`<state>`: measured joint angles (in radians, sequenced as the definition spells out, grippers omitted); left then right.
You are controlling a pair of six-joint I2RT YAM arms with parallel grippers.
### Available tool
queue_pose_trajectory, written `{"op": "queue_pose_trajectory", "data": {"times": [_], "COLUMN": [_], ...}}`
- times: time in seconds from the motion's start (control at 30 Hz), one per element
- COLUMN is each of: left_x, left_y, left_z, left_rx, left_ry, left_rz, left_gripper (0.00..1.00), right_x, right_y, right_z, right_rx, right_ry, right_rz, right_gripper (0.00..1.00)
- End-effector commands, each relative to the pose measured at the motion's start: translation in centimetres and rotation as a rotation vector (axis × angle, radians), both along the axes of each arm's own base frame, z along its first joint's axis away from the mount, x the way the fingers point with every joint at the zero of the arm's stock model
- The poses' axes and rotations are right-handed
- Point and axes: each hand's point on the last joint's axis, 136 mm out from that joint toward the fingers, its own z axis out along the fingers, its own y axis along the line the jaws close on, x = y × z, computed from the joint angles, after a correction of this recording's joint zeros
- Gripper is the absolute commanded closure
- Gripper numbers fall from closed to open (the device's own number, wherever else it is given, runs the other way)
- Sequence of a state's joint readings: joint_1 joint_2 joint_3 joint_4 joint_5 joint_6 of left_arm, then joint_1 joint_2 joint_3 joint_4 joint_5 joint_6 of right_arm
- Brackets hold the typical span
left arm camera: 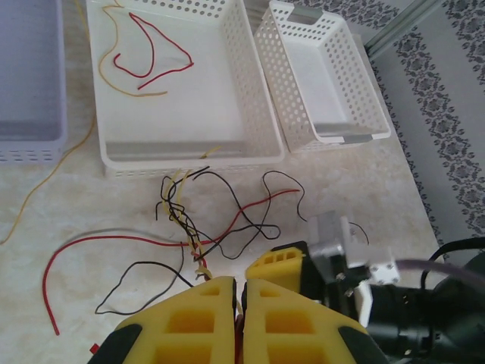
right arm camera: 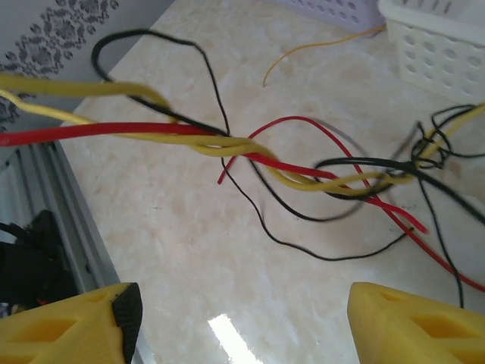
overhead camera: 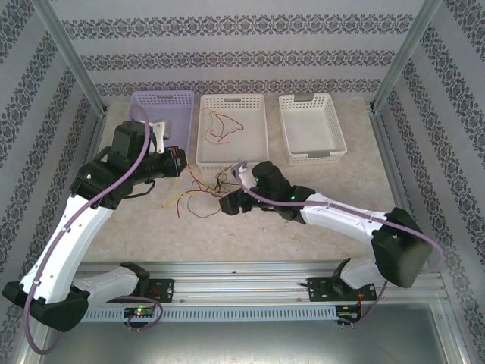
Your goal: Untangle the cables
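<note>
My right gripper is to move outward next toward the middle basket and close on the black cable's loops there, because the black cable winds around the yellow cable pieces near that basket.
The cables (overhead camera: 198, 191) lie tangled on the table in front of the middle basket, as thin red, yellow and black strands. My left gripper (overhead camera: 182, 165) is at the tangle's left end. In the left wrist view its yellow fingers (left arm camera: 189, 311) are pressed together, left gripper (left arm camera: 239, 282) shut on red and yellow strands that run up into the knot (left arm camera: 186, 227). My right gripper (overhead camera: 223, 203) is just right of the tangle, low over the table. It stands open (right arm camera: 242, 303) with nothing between its fingers, and the twisted cables (right arm camera: 250, 155) lie ahead of it.
Three baskets stand at the back: a purple one (overhead camera: 161, 114), a white middle one (overhead camera: 231, 159) holding a loose red cable (left arm camera: 144, 57) and a yellow cable, and a white right one (overhead camera: 312, 157). A metal rail (overhead camera: 242, 277) runs along the near table edge.
</note>
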<state>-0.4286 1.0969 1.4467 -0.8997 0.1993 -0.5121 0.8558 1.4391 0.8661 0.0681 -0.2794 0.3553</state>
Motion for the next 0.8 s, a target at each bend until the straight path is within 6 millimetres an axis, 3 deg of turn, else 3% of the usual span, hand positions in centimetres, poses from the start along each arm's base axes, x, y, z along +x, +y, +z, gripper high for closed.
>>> {"op": "queue_pose_trajectory", "data": {"times": [0.0,0.27,0.47,0.63,0.77], "left_x": [-0.4,-1.2,-1.9,-2.2,-2.5], "left_y": [-0.7,-0.6,-0.5,-0.8,-0.7], "left_z": [2.8,2.7,2.4,1.7,1.5], "left_rx": [-0.074,-0.09,-0.098,-0.119,-0.124], "left_ry": [-0.072,-0.075,-0.078,-0.072,-0.079], "left_rz": [-0.017,-0.02,-0.031,-0.052,-0.052], "left_gripper": [1.0,1.0,1.0,1.0,1.0], "right_x": [3.2,4.8,5.3,5.5,5.6], "right_y": [-0.2,0.3,0.1,1.6,2.4], "right_z": [1.5,-0.2,1.2,2.3,2.1], "right_rx": [-0.013,0.123,0.343,0.483,0.56], "right_ry": [-0.165,0.01,0.105,0.207,0.276], "right_rz": [-0.118,-0.212,-0.298,-0.287,-0.289], "right_gripper": [0.28,0.3,0.29,0.28,0.28]}}
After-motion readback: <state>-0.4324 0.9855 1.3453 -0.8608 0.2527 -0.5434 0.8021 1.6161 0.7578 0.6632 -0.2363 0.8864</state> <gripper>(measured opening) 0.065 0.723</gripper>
